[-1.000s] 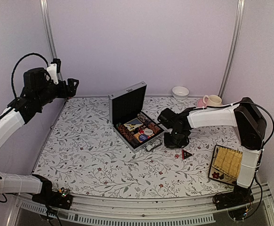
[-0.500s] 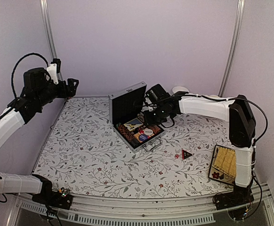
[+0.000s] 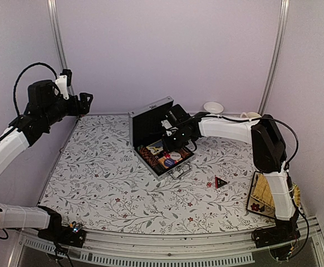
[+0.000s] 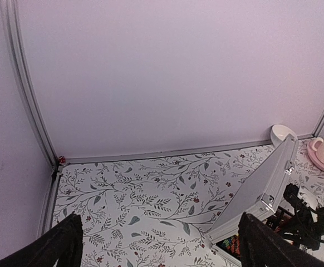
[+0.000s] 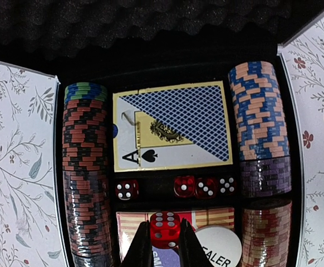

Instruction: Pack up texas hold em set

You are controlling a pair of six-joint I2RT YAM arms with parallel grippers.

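Note:
My right gripper is holding its die and needs to lower it into the empty gap in the dice slot, between the lone die and the grouped dice.
The silver briefcase stands open at the table's middle, lid up. My right gripper hovers over its tray, shut on a red die with the six face up. Below it in the right wrist view lie several red dice in a slot, a card deck, chip stacks on the left and right, and a white dealer button. The black-red triangular marker lies on the table right of the case. My left gripper is open and empty, high at the far left.
A yellow woven tray sits at the right front edge. A white bowl and a cream cup on a pink saucer stand at the back right. The left wrist view shows the case lid's back.
My right gripper has moved from the table right of the case, near the marker, up and left over the open case, with the die in it. The left arm has not moved.

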